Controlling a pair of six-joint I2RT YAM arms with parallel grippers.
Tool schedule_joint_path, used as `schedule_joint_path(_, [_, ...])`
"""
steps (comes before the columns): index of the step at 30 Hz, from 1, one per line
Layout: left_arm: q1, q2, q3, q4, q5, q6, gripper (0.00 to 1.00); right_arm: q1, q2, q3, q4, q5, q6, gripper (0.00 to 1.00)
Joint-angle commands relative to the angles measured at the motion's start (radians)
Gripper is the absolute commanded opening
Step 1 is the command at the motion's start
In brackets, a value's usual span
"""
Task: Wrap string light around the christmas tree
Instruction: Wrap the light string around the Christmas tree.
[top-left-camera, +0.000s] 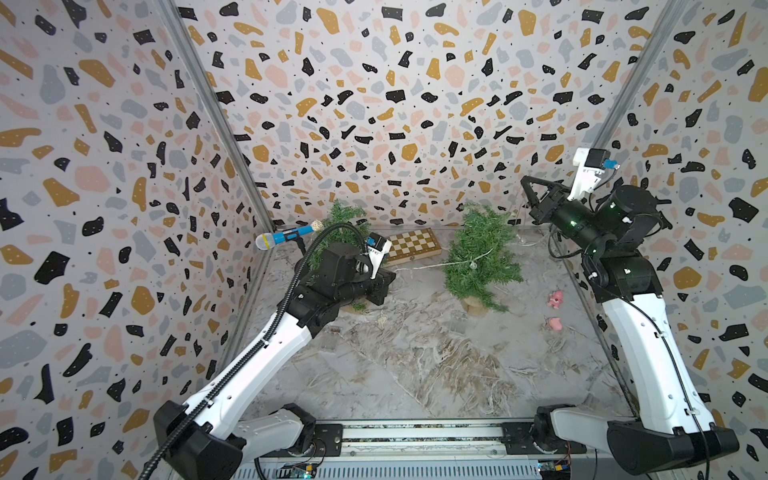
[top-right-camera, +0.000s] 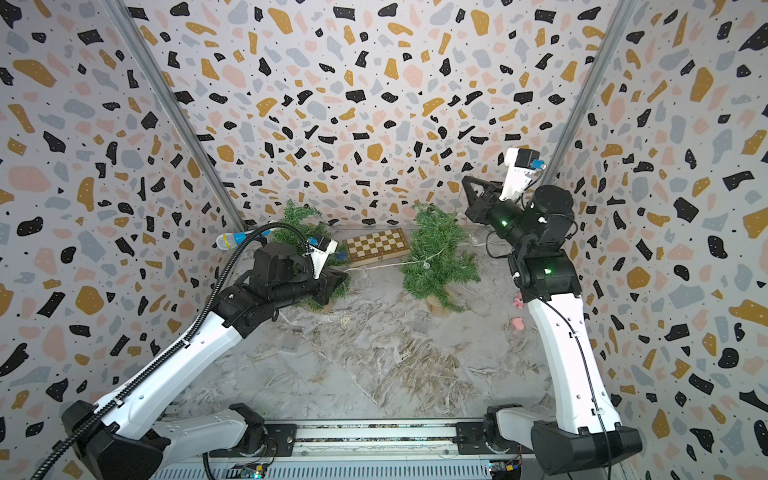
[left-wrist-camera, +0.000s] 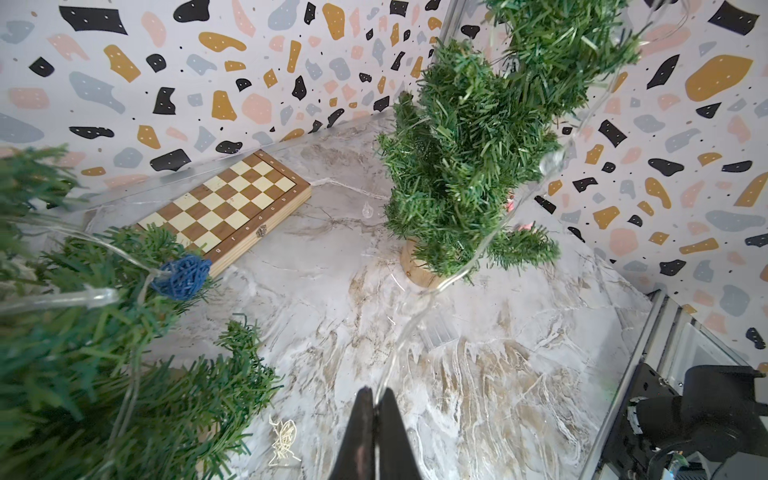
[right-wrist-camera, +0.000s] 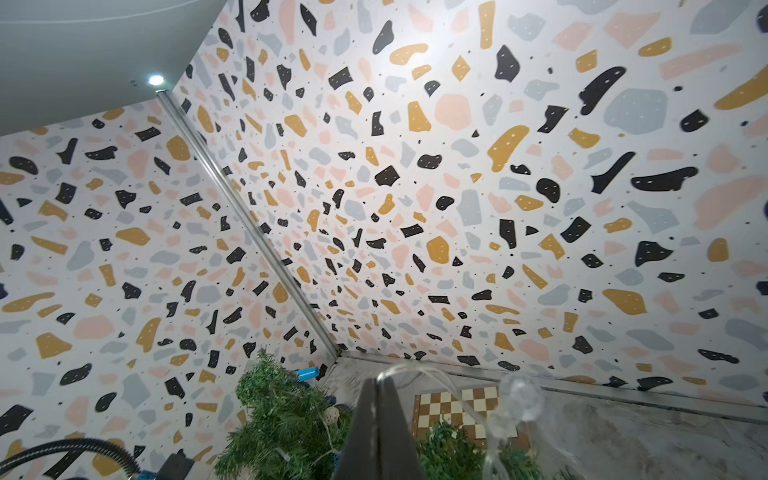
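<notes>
My right gripper eases down toward the tree's upper branches below it next and releases the wire there, since the wire already crosses them at a slant.
A small green christmas tree (top-left-camera: 482, 253) (top-right-camera: 436, 253) on a wooden disc stands mid-table. A clear string light (top-left-camera: 472, 262) with bulbs lies slantwise across its branches. In the left wrist view the string light (left-wrist-camera: 409, 324) runs from my left gripper (left-wrist-camera: 376, 395) up around the tree (left-wrist-camera: 461, 166). The left gripper (top-left-camera: 392, 274) is low, left of the tree, and shut on the wire. My right gripper (top-left-camera: 524, 179) (right-wrist-camera: 377, 384) is raised above and right of the tree and shut on the wire, with a bulb (right-wrist-camera: 521, 397) hanging beside it.
A second tree (top-left-camera: 345, 224) with its own lights and a blue wicker ball (left-wrist-camera: 183, 276) stands behind my left arm. A chessboard (top-left-camera: 411, 245) lies at the back, a toy telescope on a stand back left, and two pink toys (top-left-camera: 555, 298) at the right. A straw ball (top-left-camera: 381, 320) is near the left arm.
</notes>
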Motion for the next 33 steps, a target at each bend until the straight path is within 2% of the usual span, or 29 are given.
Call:
schedule_joint_path(1, [0.014, -0.023, 0.058, -0.082, -0.116, 0.056, 0.0, 0.024, -0.032, -0.05, -0.019, -0.018, -0.012, 0.0])
schedule_joint_path(3, [0.026, -0.029, 0.082, -0.126, -0.236, 0.059, 0.0, 0.036, -0.07, -0.124, -0.01, -0.023, -0.002, 0.0])
schedule_joint_path(5, [0.027, -0.037, 0.092, -0.141, -0.281, 0.057, 0.0, 0.041, -0.111, -0.205, 0.0, -0.029, 0.01, 0.0])
schedule_joint_path(9, [0.027, -0.049, 0.069, -0.108, -0.152, -0.01, 0.0, 0.041, -0.156, -0.293, -0.042, -0.024, -0.001, 0.06])
schedule_joint_path(11, [0.027, -0.052, 0.054, -0.103, -0.134, -0.03, 0.0, 0.041, -0.177, -0.323, -0.05, -0.048, 0.009, 0.08])
schedule_joint_path(13, [0.029, -0.056, 0.057, -0.143, -0.217, -0.015, 0.0, 0.045, -0.191, -0.339, -0.062, -0.079, 0.02, 0.16])
schedule_joint_path(15, [0.051, -0.074, 0.067, -0.185, -0.326, 0.006, 0.0, 0.049, -0.209, -0.352, -0.095, -0.089, 0.009, 0.32])
schedule_joint_path(17, [0.074, -0.109, 0.074, -0.219, -0.451, 0.007, 0.0, 0.047, -0.22, -0.336, -0.182, -0.032, -0.049, 0.48])
schedule_joint_path(20, [0.077, -0.157, 0.074, -0.238, -0.604, -0.006, 0.0, 0.028, -0.204, -0.278, -0.321, 0.096, -0.121, 0.57])
schedule_joint_path(24, [0.079, -0.177, 0.085, -0.238, -0.734, -0.01, 0.0, -0.048, -0.182, -0.241, -0.374, 0.049, -0.146, 0.64])
schedule_joint_path(27, [0.082, -0.163, 0.12, -0.239, -0.736, 0.004, 0.0, -0.083, -0.209, -0.237, -0.351, -0.022, -0.146, 0.67])
schedule_joint_path(30, [0.081, -0.149, 0.144, -0.227, -0.674, -0.016, 0.0, -0.085, -0.234, -0.223, -0.36, 0.002, -0.152, 0.71])
schedule_joint_path(33, [0.078, -0.144, 0.152, -0.197, -0.527, -0.034, 0.0, -0.095, -0.251, -0.224, -0.364, 0.036, -0.164, 0.72])
